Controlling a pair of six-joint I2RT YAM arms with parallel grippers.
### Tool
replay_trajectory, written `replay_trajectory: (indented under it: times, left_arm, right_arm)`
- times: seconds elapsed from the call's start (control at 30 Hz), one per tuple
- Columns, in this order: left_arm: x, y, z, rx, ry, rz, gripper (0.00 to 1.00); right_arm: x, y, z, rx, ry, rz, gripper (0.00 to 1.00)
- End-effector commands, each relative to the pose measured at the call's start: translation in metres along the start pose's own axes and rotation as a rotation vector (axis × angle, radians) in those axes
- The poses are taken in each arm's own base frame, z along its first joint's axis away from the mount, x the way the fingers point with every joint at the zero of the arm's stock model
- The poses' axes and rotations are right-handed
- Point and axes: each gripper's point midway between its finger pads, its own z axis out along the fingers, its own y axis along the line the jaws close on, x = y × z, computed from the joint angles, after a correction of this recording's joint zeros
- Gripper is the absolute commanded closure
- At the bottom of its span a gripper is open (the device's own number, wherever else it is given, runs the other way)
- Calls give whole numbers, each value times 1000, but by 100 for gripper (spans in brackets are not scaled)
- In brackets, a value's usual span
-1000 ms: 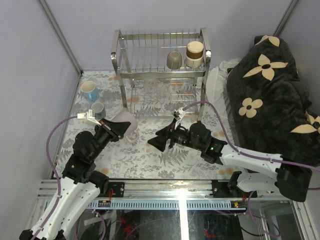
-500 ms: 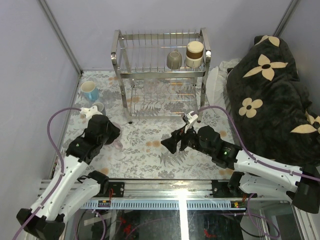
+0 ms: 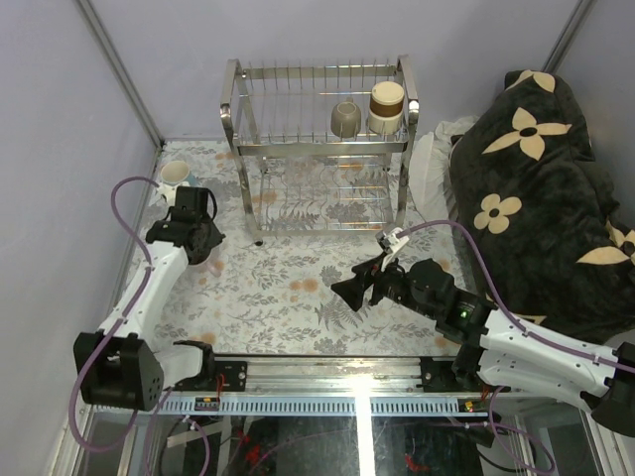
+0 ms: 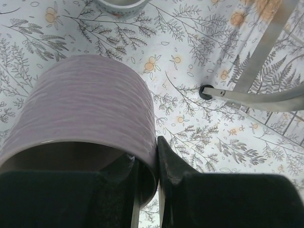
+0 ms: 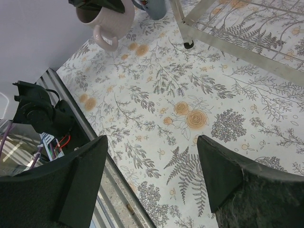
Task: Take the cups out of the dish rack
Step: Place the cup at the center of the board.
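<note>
My left gripper should lower the pale lilac mug next and release it, because bare cloth lies below my left gripper beside the dish rack's front foot (image 4: 206, 91).
My left gripper (image 3: 196, 241) is shut on the pale lilac mug (image 4: 90, 104), one finger inside the rim and one outside, at the left of the table near the dish rack's front left foot (image 4: 206, 91). The mug also shows in the right wrist view (image 5: 107, 21), lifted above the cloth. The light blue mug (image 3: 176, 173) stands just behind the left gripper, and a grey-blue cup (image 5: 152, 7) stands beside it. The dish rack (image 3: 322, 149) holds an olive-grey mug (image 3: 345, 119) and a brown-and-cream cup (image 3: 387, 104) on its top tier. My right gripper (image 3: 359, 288) is open and empty over the middle of the table.
A floral cloth (image 3: 298, 297) covers the table. A dark flowered blanket (image 3: 541, 188) is heaped along the right side. Grey walls close the left and back. A metal rail (image 3: 347, 372) runs along the near edge.
My left arm has swung left and back with the lilac mug, from the table's middle to beside the light blue mug. My right gripper has drawn back to the right, still open.
</note>
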Motion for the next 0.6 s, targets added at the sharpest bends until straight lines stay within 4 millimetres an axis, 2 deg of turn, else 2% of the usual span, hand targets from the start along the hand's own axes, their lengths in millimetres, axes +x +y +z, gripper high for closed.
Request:
replay_trajectory:
  times: [0.0, 0.37, 0.57]
  left_arm:
    - [-44, -32, 3, 111, -106, 63, 100]
    - [-39, -63, 33, 235, -44, 180, 100]
    - [-39, -69, 52, 233, -27, 190, 100]
  right_arm:
    - [-12, 1, -1, 6, -45, -13, 17]
    - [-6, 2, 4, -3, -25, -9, 17]
    - [-5, 0, 5, 4, -22, -11, 16]
